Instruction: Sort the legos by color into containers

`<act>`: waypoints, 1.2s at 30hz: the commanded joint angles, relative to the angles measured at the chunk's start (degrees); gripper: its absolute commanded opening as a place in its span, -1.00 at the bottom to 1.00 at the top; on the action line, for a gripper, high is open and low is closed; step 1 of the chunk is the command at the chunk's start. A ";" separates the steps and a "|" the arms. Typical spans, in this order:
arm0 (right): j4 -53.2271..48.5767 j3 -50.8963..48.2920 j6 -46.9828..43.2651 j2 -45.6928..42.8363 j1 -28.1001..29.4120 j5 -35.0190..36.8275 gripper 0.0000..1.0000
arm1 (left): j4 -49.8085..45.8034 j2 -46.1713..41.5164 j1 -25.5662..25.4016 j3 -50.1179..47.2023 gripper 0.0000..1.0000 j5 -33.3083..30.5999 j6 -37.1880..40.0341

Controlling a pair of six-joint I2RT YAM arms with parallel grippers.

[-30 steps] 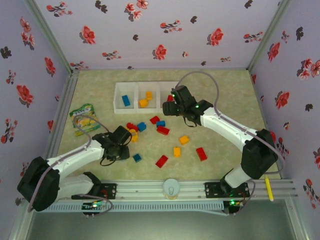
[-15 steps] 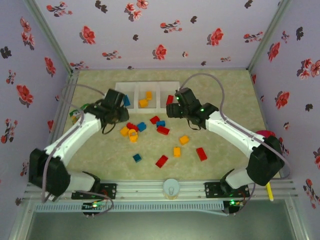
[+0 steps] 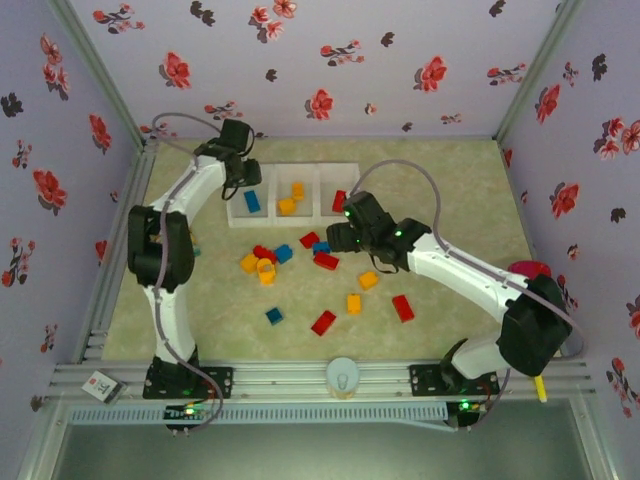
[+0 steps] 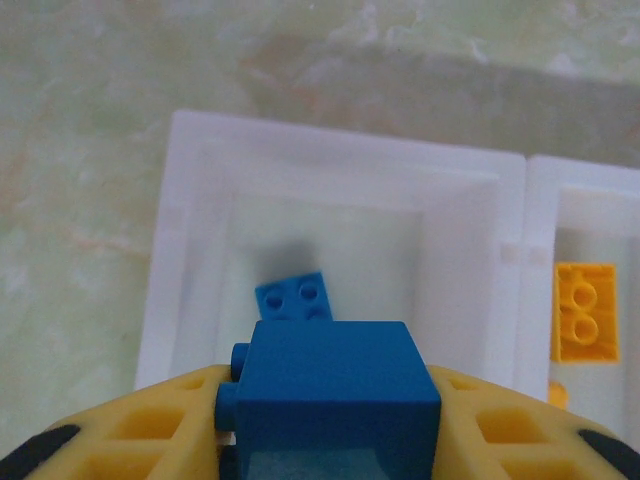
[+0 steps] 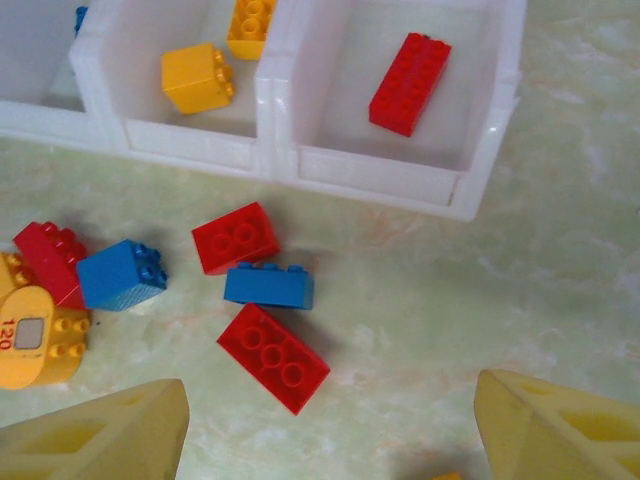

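Observation:
The tray's section below the blue lego in my left gripper already holds a blue one. My left gripper will next lower toward that section's bottom and let go of its own there.
My left gripper hangs over the left compartment of the white tray, shut on a blue lego. A second blue lego lies in that compartment below. The middle compartment holds yellow legos, and the right one holds a long red lego. Just in front of the tray, my right gripper stands open over loose legos: a red one, a blue one and another red one. More red, blue and yellow legos lie scattered on the table.
A pink cup peeks out behind the right arm's elbow. A white round cap sits on the front rail, with a yellow pen at the rail's right end. Flowered walls close in the table on three sides.
The left arm swung from the loose pile out to above the left compartment, carrying the blue lego. The right gripper drew back from the right compartment toward the loose legos.

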 commanded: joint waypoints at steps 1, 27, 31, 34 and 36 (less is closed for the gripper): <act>-0.68 -0.93 2.04 -1.19 1.33 0.87 0.52 | -3.24 3.63 0.26 6.10 -0.53 1.35 4.45; 0.51 -3.40 -12.29 1.47 4.20 -2.38 0.54 | 1.84 -15.07 -2.01 -12.19 0.38 1.75 -0.09; 1.13 -2.07 -13.63 5.69 4.19 -2.39 0.54 | 5.15 -24.55 -3.39 -24.80 0.39 1.08 -2.18; 1.19 -0.91 -13.50 8.65 4.20 -2.41 0.54 | 9.28 -32.70 -4.39 -36.23 0.39 2.38 -3.25; 2.87 -1.28 -13.22 10.03 4.20 -3.22 0.54 | 11.05 -38.11 -5.54 -42.30 0.40 2.98 -4.34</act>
